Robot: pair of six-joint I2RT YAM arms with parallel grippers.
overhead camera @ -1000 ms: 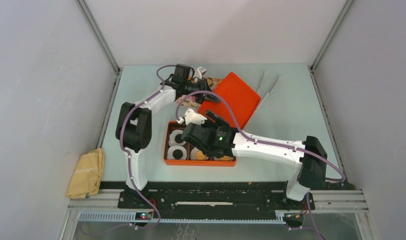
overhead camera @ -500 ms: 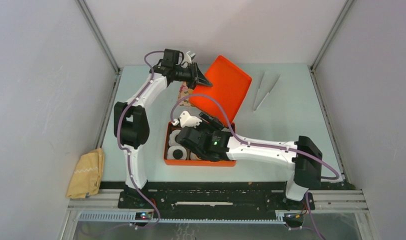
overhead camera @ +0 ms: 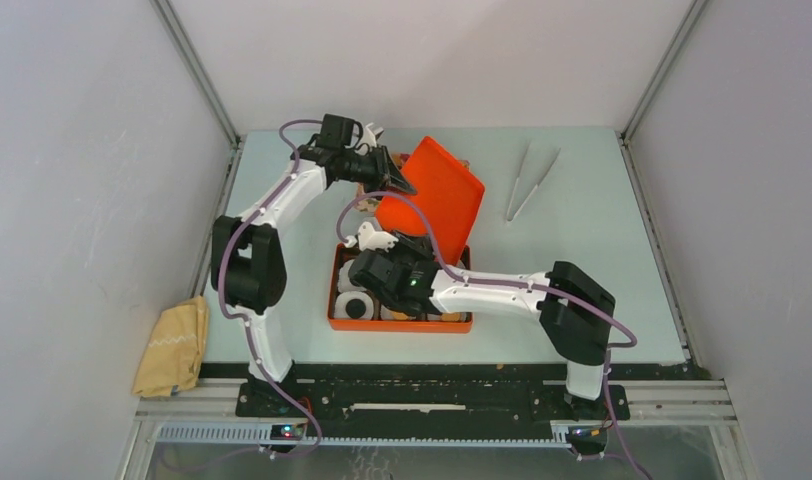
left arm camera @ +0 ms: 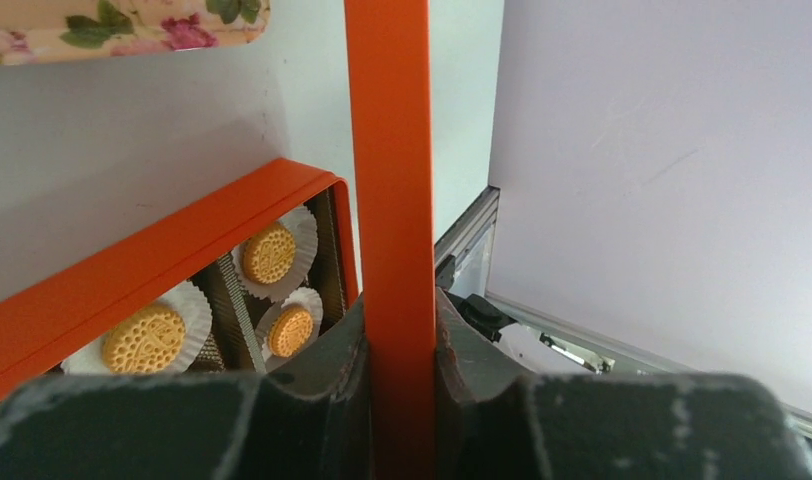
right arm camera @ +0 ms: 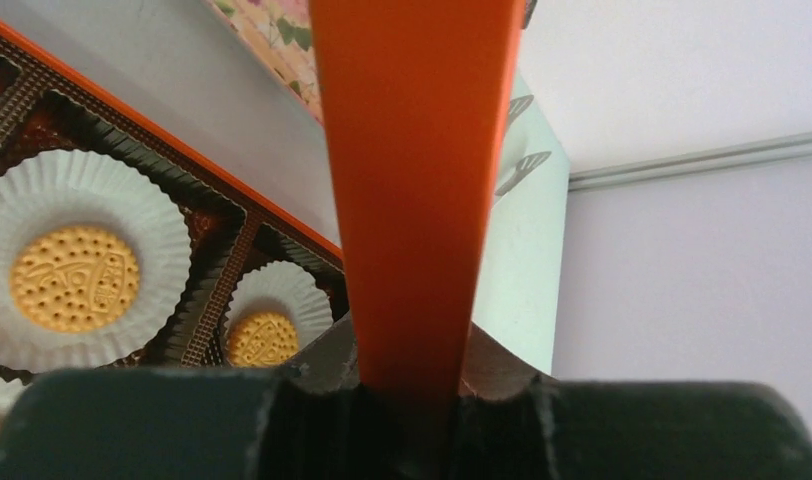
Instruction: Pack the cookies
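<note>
The cookies still lie uncovered, so my right gripper needs to swing and turn over the box's end nearest the tongs, lower the lid and release it there.
An orange lid [overhead camera: 434, 198] hangs tilted above the back of the orange box [overhead camera: 397, 325]. My left gripper [overhead camera: 390, 176] is shut on the lid's far left edge, seen as an orange band [left arm camera: 387, 150] between its jaws. My right gripper [overhead camera: 387, 238] is shut on the lid's near edge [right arm camera: 412, 150]. Tan cookies [left arm camera: 269, 252] [right arm camera: 74, 278] sit in white paper cups inside the box's brown divider tray. A black cookie [overhead camera: 357, 308] lies in a cup at the box's left end. My right arm hides most of the box from above.
A floral tray [left arm camera: 122, 25] lies behind the box, under the lid. Metal tongs [overhead camera: 530, 178] rest at the back right of the table. A yellow cloth [overhead camera: 172, 345] lies off the table's near left corner. Grey walls enclose the left, back and right sides.
My left gripper raised the lid a little and shifted it left, still tilted above the box. My right gripper moved in from over the box and closed on the lid's near edge.
</note>
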